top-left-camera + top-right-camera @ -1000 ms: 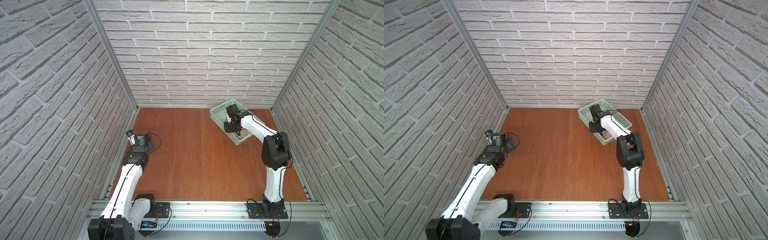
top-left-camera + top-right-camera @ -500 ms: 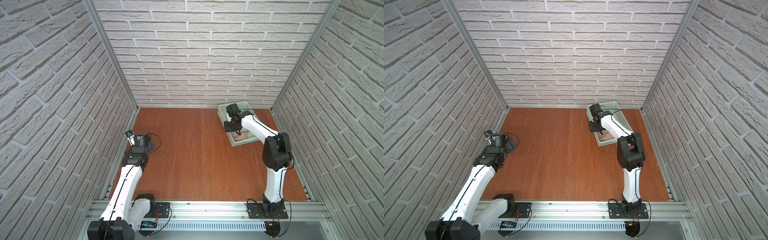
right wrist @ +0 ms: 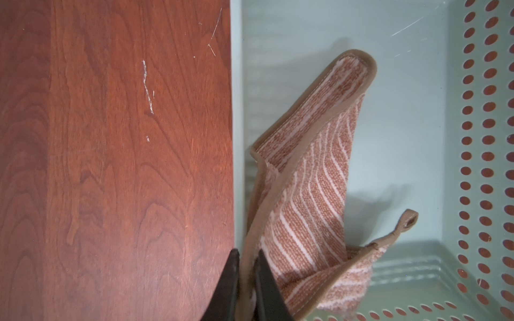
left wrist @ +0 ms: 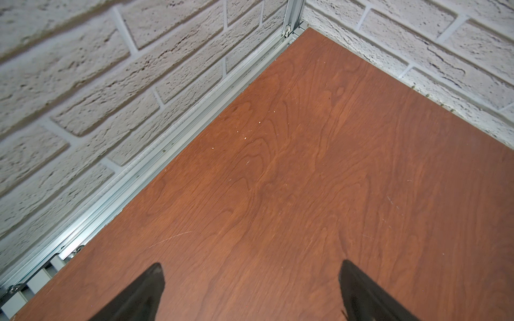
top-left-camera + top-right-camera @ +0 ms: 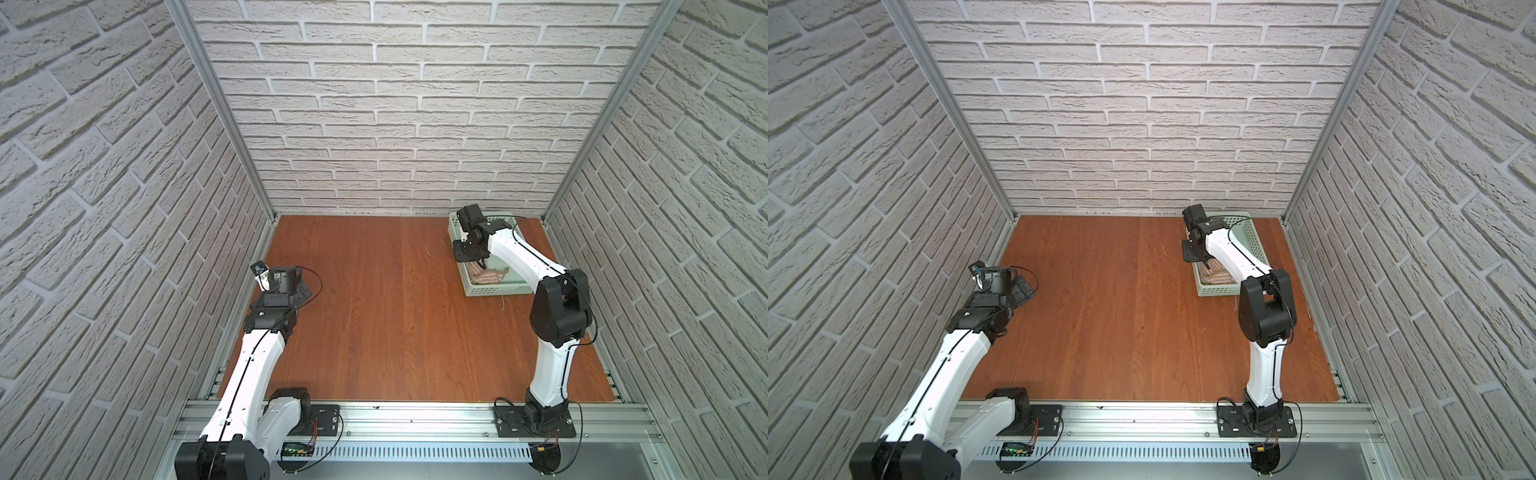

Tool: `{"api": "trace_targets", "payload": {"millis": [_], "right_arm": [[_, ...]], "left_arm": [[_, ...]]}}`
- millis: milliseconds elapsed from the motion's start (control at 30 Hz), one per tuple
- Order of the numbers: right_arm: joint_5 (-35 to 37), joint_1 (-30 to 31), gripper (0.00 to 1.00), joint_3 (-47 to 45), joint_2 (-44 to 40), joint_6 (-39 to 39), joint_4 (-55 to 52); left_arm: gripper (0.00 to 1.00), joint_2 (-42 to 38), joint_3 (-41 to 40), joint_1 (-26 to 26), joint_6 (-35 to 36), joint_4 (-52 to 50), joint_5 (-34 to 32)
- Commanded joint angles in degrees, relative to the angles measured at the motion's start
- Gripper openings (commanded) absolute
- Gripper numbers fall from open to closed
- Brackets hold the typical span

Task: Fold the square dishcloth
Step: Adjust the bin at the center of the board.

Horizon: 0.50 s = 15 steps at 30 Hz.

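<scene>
I need to lift the hem clear with my right gripper and bring it back to roomy bare wood at mid-table (image 5: 400,320) outside the basket (image 5: 492,291). I then need to lower it and let go.
The square dishcloth (image 3: 311,194), tan-brown with pale stripes and a tan hem, lies crumpled in a pale green basket (image 3: 486,139) at the table's far right. Both top views show the dishcloth (image 5: 489,276) (image 5: 1216,272) in the near half of the basket (image 5: 492,291) (image 5: 1219,292). My right gripper (image 3: 247,251) (image 5: 482,264) (image 5: 1207,263) is shut on the cloth's hem, next to the basket's left wall. A hanging loop (image 3: 409,221) sticks out from one corner. My left gripper (image 4: 250,266) (image 5: 304,286) (image 5: 1022,286) hangs open over bare wood by the left wall, holding nothing.
The basket stands close to the back wall and the right wall. Loose threads (image 5: 502,304) (image 5: 427,249) lie on the wooden table (image 5: 395,324) beside it. An aluminium rail (image 4: 155,164) runs along the left wall near my left gripper.
The basket has turned from a diagonal stance to square with the back wall and slid right. My right gripper has closed on the cloth's hem. The left arm barely moved.
</scene>
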Motion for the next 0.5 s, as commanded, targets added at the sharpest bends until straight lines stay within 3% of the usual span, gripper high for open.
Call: {"api": "trace_targets", "payload": {"millis": [0, 233, 467], "right_arm": [[0.7, -0.2, 0.16, -0.9, -2.5, 0.1, 1.0], [0.3, -0.8, 0.04, -1.8, -2.7, 0.2, 1.4], [3.4, -0.6, 0.03, 1.5, -6.3, -0.7, -2.2]], "left_arm": [[0.98, -0.9, 1.1, -0.3, 0.0, -0.4, -0.8], [0.98, -1.5, 1.3, -0.4, 0.0, -1.1, -0.8], [0.98, -2.8, 2.0, -0.4, -0.2, -2.1, -0.8]]}}
